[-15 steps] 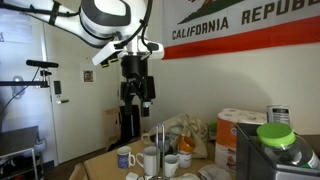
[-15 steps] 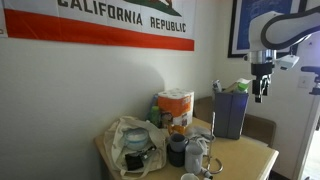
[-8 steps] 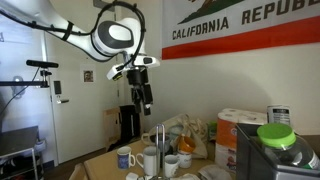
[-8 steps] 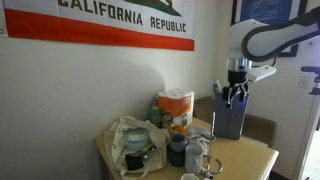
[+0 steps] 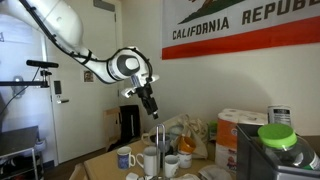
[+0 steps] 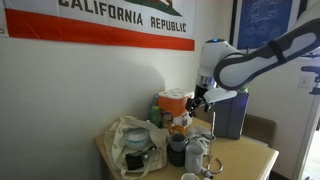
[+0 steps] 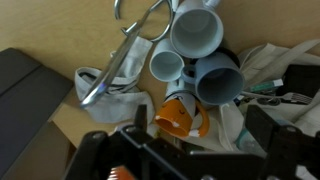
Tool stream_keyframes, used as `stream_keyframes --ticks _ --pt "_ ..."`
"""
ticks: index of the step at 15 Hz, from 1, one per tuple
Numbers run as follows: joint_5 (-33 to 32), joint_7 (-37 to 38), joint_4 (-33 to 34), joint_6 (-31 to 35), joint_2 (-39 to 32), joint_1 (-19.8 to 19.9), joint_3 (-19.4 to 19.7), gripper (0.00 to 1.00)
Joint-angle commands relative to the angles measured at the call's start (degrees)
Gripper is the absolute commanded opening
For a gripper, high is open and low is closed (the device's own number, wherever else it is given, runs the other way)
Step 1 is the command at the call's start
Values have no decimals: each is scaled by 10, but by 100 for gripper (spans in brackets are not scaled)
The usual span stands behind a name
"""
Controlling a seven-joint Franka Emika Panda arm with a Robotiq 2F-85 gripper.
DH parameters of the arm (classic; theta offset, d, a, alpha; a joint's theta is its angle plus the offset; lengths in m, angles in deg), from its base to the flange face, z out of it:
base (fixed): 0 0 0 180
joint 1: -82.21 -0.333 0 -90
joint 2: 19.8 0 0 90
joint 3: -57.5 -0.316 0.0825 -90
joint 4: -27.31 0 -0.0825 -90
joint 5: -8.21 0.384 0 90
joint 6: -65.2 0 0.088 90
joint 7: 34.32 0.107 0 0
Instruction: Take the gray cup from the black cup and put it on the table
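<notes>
The gray cup stands below, beyond the orange cup [image 7: 180,118] my fingers straddle. My gripper moves down and across onto the edge of the gray cup's rim facing that orange cup [image 7: 203,97] next.
Several cups stand clustered on the wooden table [image 6: 250,160]. In the wrist view a gray cup [image 7: 215,78] stands among a larger pale mug [image 7: 195,30], a small white cup [image 7: 167,65] and an orange cup [image 7: 180,118]. The black cup under it shows only as a dark rim there. In an exterior view a dark cup [image 6: 177,152] stands in the cluster. My gripper [image 5: 152,106] hangs well above the cups, open and empty, and also shows in the exterior view [image 6: 197,100]. In the wrist view its fingers [image 7: 200,128] straddle the orange cup from high up.
A cloth tote bag [image 6: 130,140] lies beside the cups. A white mug with a blue mark [image 5: 124,157] stands at the table edge. Paper towel rolls [image 6: 176,105], a dark gray bin [image 6: 230,110] and a green-lidded container [image 5: 276,135] stand around. A metal wire stand [image 7: 140,20] rises near the cups.
The arm has swung from high up toward the wall side and lowered. The gripper now hangs closer over the cup cluster and is still empty.
</notes>
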Motion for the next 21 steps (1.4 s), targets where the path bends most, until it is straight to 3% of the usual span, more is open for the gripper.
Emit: stream_keyframes --ticks 1,8,15,21 --pt "-10 43 34 76 -89 -20 24 100" --pt "2 88 73 189 -201 -86 96 100" --pt "-5 102 113 171 -243 -143 154 100" --pt "-8 124 117 164 -260 -167 180 100"
